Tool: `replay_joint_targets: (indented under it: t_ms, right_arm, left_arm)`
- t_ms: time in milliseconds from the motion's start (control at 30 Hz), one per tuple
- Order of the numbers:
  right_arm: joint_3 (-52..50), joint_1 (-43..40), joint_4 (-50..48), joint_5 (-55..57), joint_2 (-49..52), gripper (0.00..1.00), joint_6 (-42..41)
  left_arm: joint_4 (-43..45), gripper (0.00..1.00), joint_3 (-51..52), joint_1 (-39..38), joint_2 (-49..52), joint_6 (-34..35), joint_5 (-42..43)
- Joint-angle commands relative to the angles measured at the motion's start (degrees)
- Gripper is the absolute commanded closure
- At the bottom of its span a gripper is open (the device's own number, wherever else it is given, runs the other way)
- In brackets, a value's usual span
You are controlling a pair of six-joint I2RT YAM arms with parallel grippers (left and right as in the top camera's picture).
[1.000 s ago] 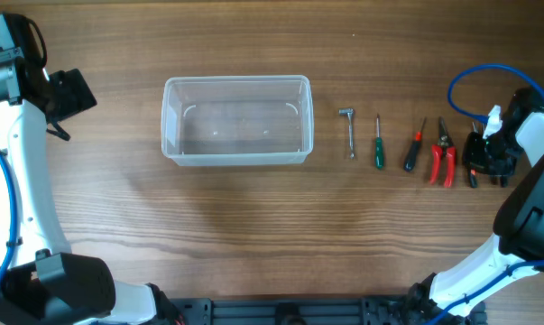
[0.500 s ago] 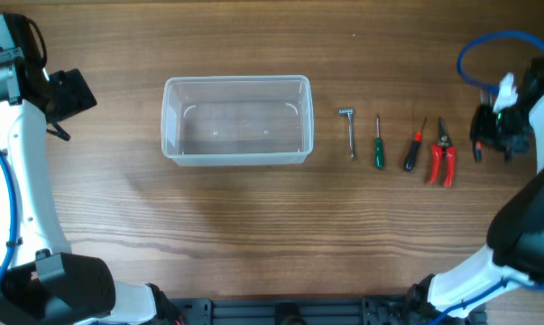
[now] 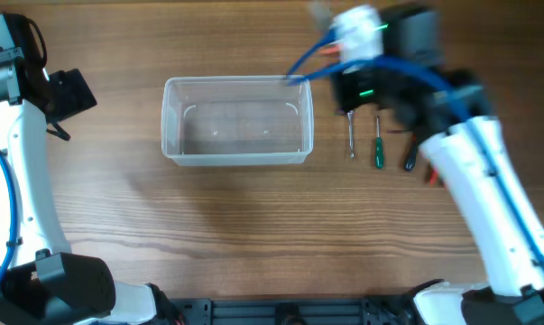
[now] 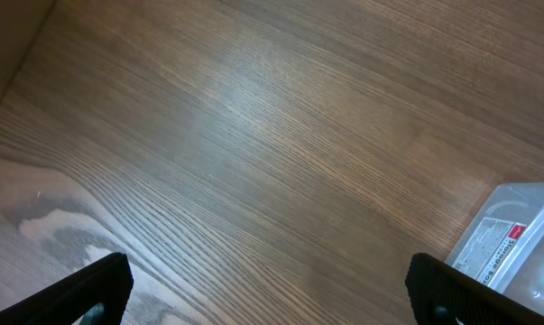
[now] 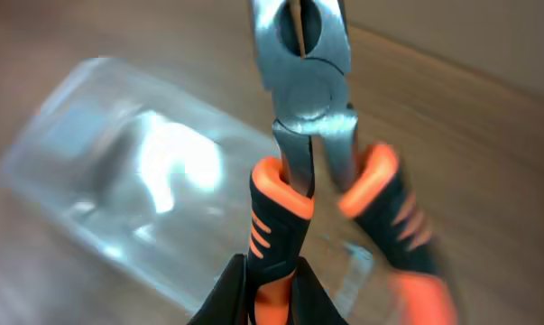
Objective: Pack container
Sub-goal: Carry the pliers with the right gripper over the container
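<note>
I will next swing my right gripper to the left in the overhead view, then lower the pliers onto the bottom of the container and let go of them, because that space looks empty.
The clear plastic container (image 3: 170, 117) stands left of centre in the overhead view and looks empty. My right gripper (image 3: 357, 90) is blurred by motion, just past the container's right end. In the right wrist view it (image 5: 272, 280) is shut on one handle of orange-and-black pliers (image 5: 303, 81), steel jaws pointing away, with the container (image 5: 154, 171) blurred below. My left gripper (image 3: 69, 95) is far left, well clear of the container. In the left wrist view it (image 4: 272, 293) is open and empty over bare wood, with a container corner (image 4: 515, 244) at the lower right.
Right of the container lie a small steel wrench (image 3: 350, 135), a green screwdriver (image 3: 377, 149) and a black-and-red screwdriver (image 3: 410, 158). Red-handled pliers (image 3: 429, 176) are mostly hidden under my right arm, which crosses the table's right side.
My right arm has swung from the far right edge leftward over the row of tools to the container's right end, carrying the pliers. The left arm has not moved.
</note>
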State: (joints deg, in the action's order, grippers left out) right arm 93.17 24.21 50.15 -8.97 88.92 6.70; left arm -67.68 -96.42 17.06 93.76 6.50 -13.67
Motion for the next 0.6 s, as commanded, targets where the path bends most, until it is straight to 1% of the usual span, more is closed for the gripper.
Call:
replay_joint_targets:
  t_ms: [0,100,200,333,433,567]
  right_arm:
    - [0.5,10.1,-3.6,0.0,4.1,0.96,8.5]
    - [0.5,16.2,-7.0,0.2,8.5,0.96,16.2]
    - [0.5,19.3,-10.3,1.6,13.6,0.96,21.6]
    - [0.5,19.7,-15.6,6.1,20.9,0.96,24.6]
    - [0.5,19.2,-20.7,6.4,25.0,0.96,28.4]
    - [0.5,18.9,-27.6,6.4,29.8,0.96,29.4]
  left_arm:
    - [0.2,0.00,0.0,0.2,0.2,-0.1,-0.3]
    - [0.2,0.00,0.0,0.2,0.2,-0.1,-0.3]
    - [0.2,0.00,0.0,0.2,0.2,-0.1,-0.3]
    - [0.2,0.00,0.0,0.2,0.2,-0.1,-0.3]
    - [0.2,0.00,0.0,0.2,0.2,-0.1,-0.3]
    - [0.2,0.00,0.0,0.2,0.2,-0.1,-0.3]
